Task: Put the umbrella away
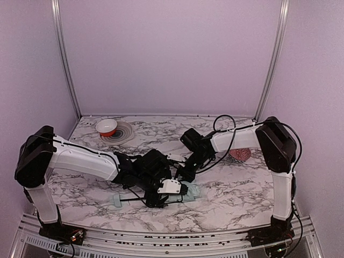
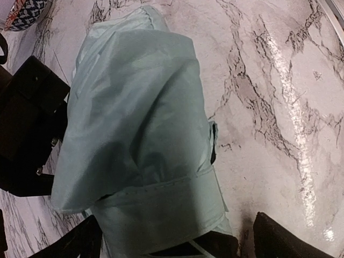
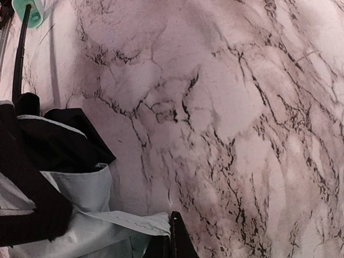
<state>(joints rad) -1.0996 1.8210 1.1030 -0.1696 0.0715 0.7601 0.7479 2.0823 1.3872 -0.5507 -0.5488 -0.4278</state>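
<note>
The strapped part of the canopy lies below the robot's left gripper, between both of its fingers, so the left gripper needs to go down a little and close its open fingers around that part.
The umbrella [image 1: 185,192] lies folded on the marble table, its pale mint canopy bundled. Its slim black shaft runs left to the small pale green handle [image 1: 117,201]. In the left wrist view the canopy [image 2: 140,123] fills the frame, with a stitched mint strap [image 2: 161,193] wrapped round it. My left gripper [image 2: 174,242] is open, its fingers [image 2: 80,242] standing on either side of the bundle. My right gripper [image 3: 173,239] is shut on the free end of the strap [image 3: 129,223]. The handle [image 3: 29,11] and shaft [image 3: 19,59] show at the top left of the right wrist view.
A red and white bowl [image 1: 106,127] sits on a grey ringed plate [image 1: 124,134] at the back left. A pink patterned round bowl [image 1: 239,155] lies at the right under my right arm. Both arms [image 1: 86,156] cross the table's middle.
</note>
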